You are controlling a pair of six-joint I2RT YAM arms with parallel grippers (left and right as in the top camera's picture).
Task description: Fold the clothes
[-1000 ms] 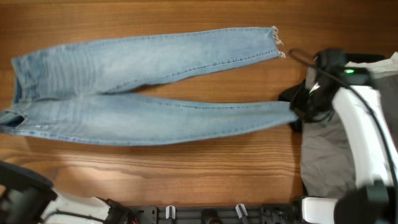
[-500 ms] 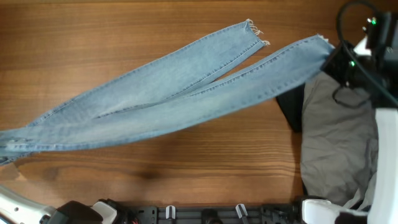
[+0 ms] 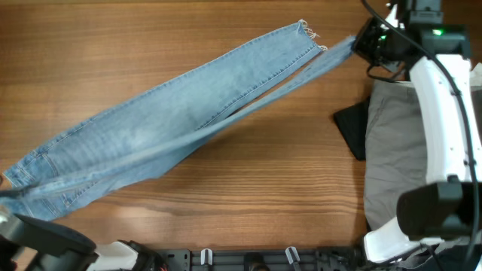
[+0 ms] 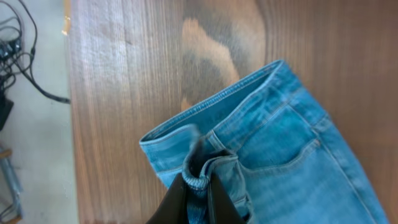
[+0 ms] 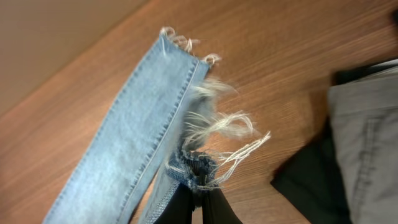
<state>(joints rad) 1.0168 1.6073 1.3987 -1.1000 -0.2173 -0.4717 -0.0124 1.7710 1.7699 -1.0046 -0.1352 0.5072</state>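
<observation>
I will swing my right gripper outward and down over the flat leg's hem [image 5: 184, 52] to release, as the hem is below it, to its left in the overhead view.
The light blue jeans [image 3: 188, 120] lie stretched diagonally across the wooden table, waistband at lower left, frayed hems at upper right. My right gripper [image 3: 360, 41] is shut on the frayed hem [image 5: 198, 165] of one leg and holds it lifted and taut; the other leg's hem [image 3: 307, 34] lies flat beside it. My left gripper [image 4: 199, 198] is shut on a bunched part of the waistband [image 4: 202, 177] at the table's left edge; in the overhead view it is at the lower left corner [image 3: 9, 197]. A back pocket [image 4: 283, 149] shows beside it.
Grey trousers [image 3: 403, 165] and a black garment [image 3: 352, 129] lie piled at the right side, under my right arm. Cables lie on the floor beyond the table's left edge [image 4: 25, 68]. The table's front edge holds a black rail [image 3: 248, 260].
The right gripper has carried its held hem toward the table's far edge and up, close to the other leg's hem. The waistband end has shifted and lifted at lower left, and the jeans lie more compact.
</observation>
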